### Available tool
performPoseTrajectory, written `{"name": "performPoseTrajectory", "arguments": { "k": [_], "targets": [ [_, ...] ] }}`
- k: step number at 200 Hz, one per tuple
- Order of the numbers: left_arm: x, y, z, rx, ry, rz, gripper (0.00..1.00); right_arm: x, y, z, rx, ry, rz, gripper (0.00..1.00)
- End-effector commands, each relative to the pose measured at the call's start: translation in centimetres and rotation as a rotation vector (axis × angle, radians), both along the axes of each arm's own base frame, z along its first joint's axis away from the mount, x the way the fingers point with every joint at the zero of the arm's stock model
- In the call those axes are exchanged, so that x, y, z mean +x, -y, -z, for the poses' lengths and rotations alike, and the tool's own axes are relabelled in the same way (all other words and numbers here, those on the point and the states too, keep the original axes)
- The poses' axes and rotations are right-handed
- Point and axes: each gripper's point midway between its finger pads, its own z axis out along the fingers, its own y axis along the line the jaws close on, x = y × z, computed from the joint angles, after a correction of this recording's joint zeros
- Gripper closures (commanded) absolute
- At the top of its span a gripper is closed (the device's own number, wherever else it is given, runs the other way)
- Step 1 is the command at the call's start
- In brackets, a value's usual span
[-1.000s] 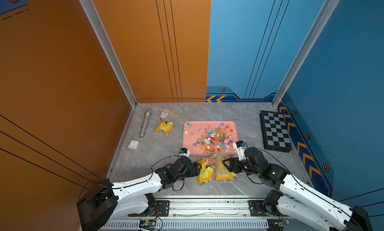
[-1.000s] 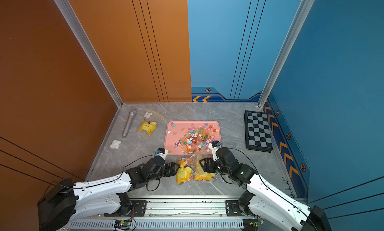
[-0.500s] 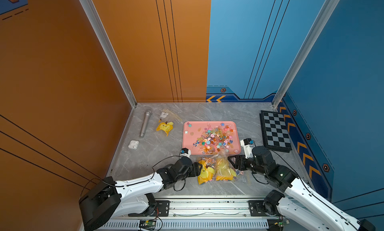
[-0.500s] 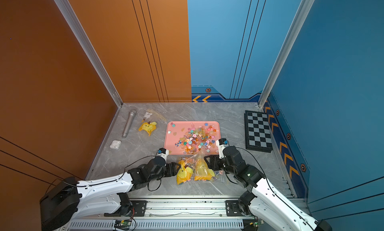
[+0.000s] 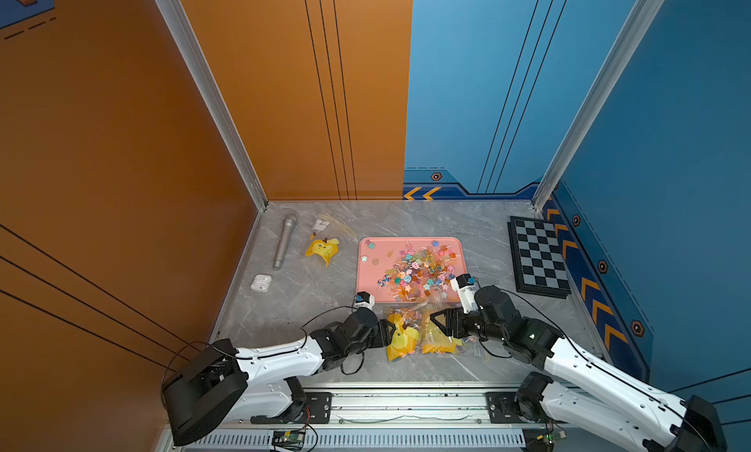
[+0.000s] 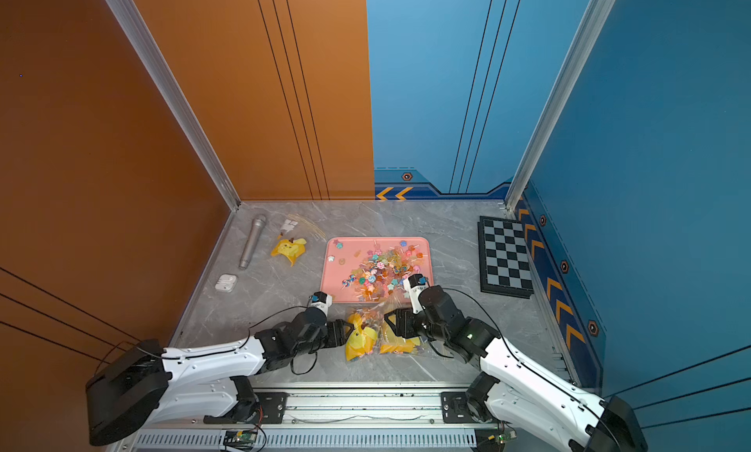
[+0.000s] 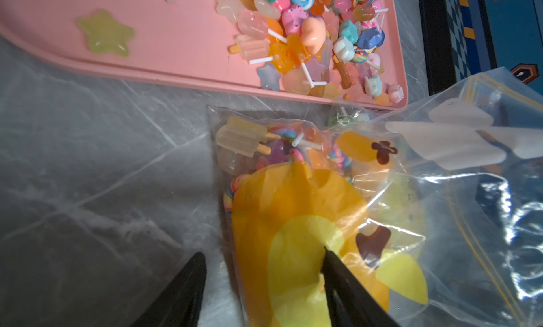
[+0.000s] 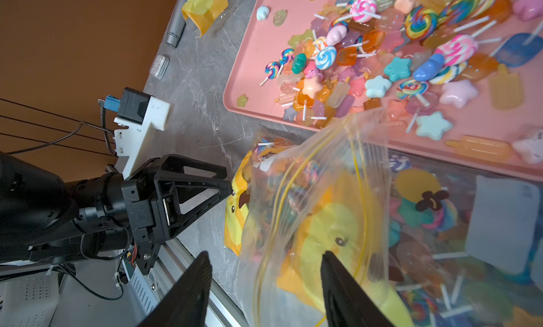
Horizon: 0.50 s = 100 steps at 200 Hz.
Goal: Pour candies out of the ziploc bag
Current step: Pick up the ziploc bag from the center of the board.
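The robot's right gripper will next stay nearly still and close its fingers on the raised fold of clear plastic (image 8: 264,266), because that fold stands between the open fingers.
Two clear ziploc bags (image 5: 422,332) (image 6: 378,336) with yellow duck prints lie on the table just in front of the pink tray (image 5: 374,259) (image 6: 337,267). Most candies (image 5: 418,269) (image 6: 382,271) lie heaped on the tray; some remain inside the bags (image 7: 264,146). My left gripper (image 5: 392,332) (image 7: 263,252) is open, straddling the left bag's closed end (image 7: 293,208), one fingertip on the yellow print. My right gripper (image 5: 437,320) (image 8: 264,253) is open around the left bag's raised, gaping mouth (image 8: 332,222).
A silver microphone (image 5: 284,242), a third yellow duck bag (image 5: 323,249) and a white earbud case (image 5: 261,282) lie at the back left. A chessboard (image 5: 538,257) lies against the right wall. The arms' rail runs along the table's front edge.
My right gripper drew back to the right, then came in to the left again at the left bag's mouth. The left arm has hardly moved.
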Motion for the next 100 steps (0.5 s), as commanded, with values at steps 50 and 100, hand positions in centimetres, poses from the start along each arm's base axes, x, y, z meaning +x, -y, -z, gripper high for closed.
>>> {"name": "performPoseTrajectory", "arguments": {
  "k": [50,100],
  "targets": [
    [-0.8,0.7,1.0,-0.031,-0.029,0.026,0.38,1.5,-0.2,0.0,0.0,0.016,0.072,0.65],
    [-0.8,1.3,0.2,-0.08,-0.004,0.041,0.4,2.4,1.4,-0.4,-0.021,0.053,0.157,1.0]
  ]
}}
